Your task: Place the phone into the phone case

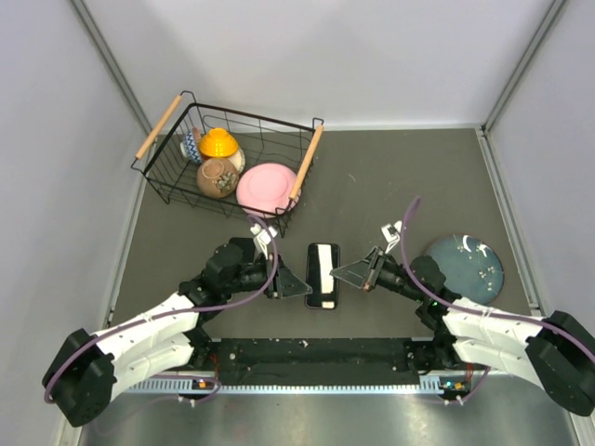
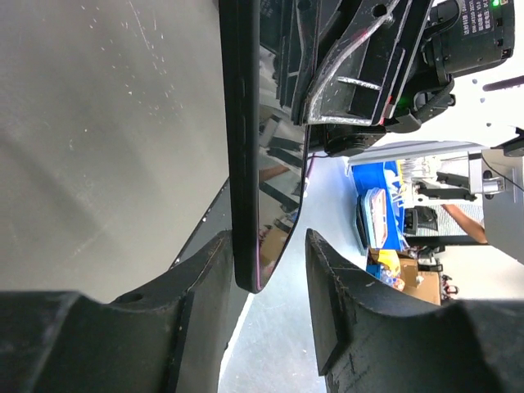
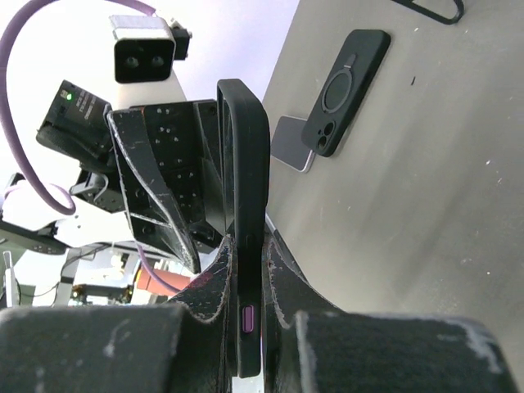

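The phone sits cased, so it goes down to the right in the top view onto the bare tabletop next, where my right gripper releases it.
A phone with a glossy screen sits in a black case with a purple side button, held in the air between both arms at the table's middle front. My right gripper is shut on its right edge, and its fingers pinch the case's two faces. My left gripper is open around the left edge. The phone's corner lies between the spread fingers, close to one and well apart from the other. The right wrist view also shows a second black case lying back up on the table over a silver slab.
A black wire basket with wooden handles stands at the back left. It holds a pink plate, an upside-down yellow bowl and a brown jar. A blue-grey plate lies at the right.
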Robot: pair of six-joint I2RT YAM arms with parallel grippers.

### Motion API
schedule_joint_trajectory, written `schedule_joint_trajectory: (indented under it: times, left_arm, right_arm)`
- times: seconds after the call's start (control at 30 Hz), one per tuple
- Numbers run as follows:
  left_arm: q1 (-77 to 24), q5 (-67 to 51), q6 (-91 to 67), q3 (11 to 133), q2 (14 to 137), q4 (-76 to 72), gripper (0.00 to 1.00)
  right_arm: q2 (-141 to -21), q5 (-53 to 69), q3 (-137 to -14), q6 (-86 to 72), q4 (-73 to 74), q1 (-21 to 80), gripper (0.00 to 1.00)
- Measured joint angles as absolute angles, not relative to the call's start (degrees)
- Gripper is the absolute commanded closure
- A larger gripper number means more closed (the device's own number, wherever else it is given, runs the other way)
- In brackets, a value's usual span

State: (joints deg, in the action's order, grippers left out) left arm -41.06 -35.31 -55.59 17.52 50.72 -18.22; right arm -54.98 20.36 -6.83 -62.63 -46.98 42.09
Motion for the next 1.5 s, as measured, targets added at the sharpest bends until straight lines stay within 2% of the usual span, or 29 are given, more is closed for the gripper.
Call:
schedule_joint_trajectory:
  times: [0.23,0.53,0.63,0.8,0.9,1.0,1.03,1.07,1.1,1.2,1.33,1.37,1.4,1.5]
  left_arm:
    - [-41.1,-34.9,-55.6,16.3,49.8,-18.4,0.57]
    - [-41.5,-35.2,-56.1,15.6,52.5,-20.9,0.45]
    - [-41.7,-35.3,-56.3,15.6,54.0,-21.9,0.37]
    - [-41.8,-35.1,-56.2,15.6,55.0,-22.5,0.38]
    - [-41.8,-35.0,-56.2,15.6,55.0,-22.9,0.46]
    - [-41.8,-35.1,-56.2,15.6,55.0,-23.1,0.66]
    - [-41.8,-35.1,-56.1,15.6,55.0,-23.3,0.74]
    - [-41.8,-35.1,-56.2,15.6,55.0,-23.5,0.88]
    - [-41.8,-35.1,-55.9,15.6,55.1,-23.4,0.94]
    - [-41.8,-35.1,-55.8,15.8,55.6,-23.0,1.0]
    - [-41.9,-34.9,-55.0,17.2,56.1,-19.7,1.0]
    - [-42.0,-34.6,-54.8,17.8,56.1,-18.4,0.97]
    - [-42.2,-34.4,-54.5,18.2,56.1,-17.4,0.83]
    - [-42.4,-33.2,-53.6,19.3,56.2,-14.9,0.57]
  right_arm:
    - [-52.8,17.4,-5.9,-63.6,-45.8,41.8,1.0]
    - [-53.5,15.7,-4.5,-64.8,-46.2,41.8,1.0]
    - [-54.3,15.6,-4.5,-65.7,-47.6,41.7,1.0]
    - [-55.7,15.7,-4.1,-67.2,-51.0,41.7,1.0]
    - [-56.3,15.7,-3.7,-67.7,-52.1,41.7,1.0]
    - [-56.7,15.7,-3.4,-68.1,-52.8,41.7,1.0]
    - [-56.8,15.7,-3.4,-68.2,-52.8,41.7,1.0]
    - [-57.0,15.7,-3.4,-68.2,-52.8,41.7,1.0]
    - [-57.1,15.7,-3.4,-68.5,-53.1,41.7,1.0]
    - [-57.1,15.7,-3.3,-68.1,-53.2,41.5,1.0]
    - [-57.1,15.6,-3.2,-67.7,-52.5,41.5,1.0]
    - [-57.1,15.5,-3.2,-67.6,-52.3,41.5,1.0]
    - [-57.1,15.4,-3.2,-67.5,-52.1,41.5,1.0]
    - [-56.6,15.1,-3.3,-66.9,-50.7,41.4,1.0]
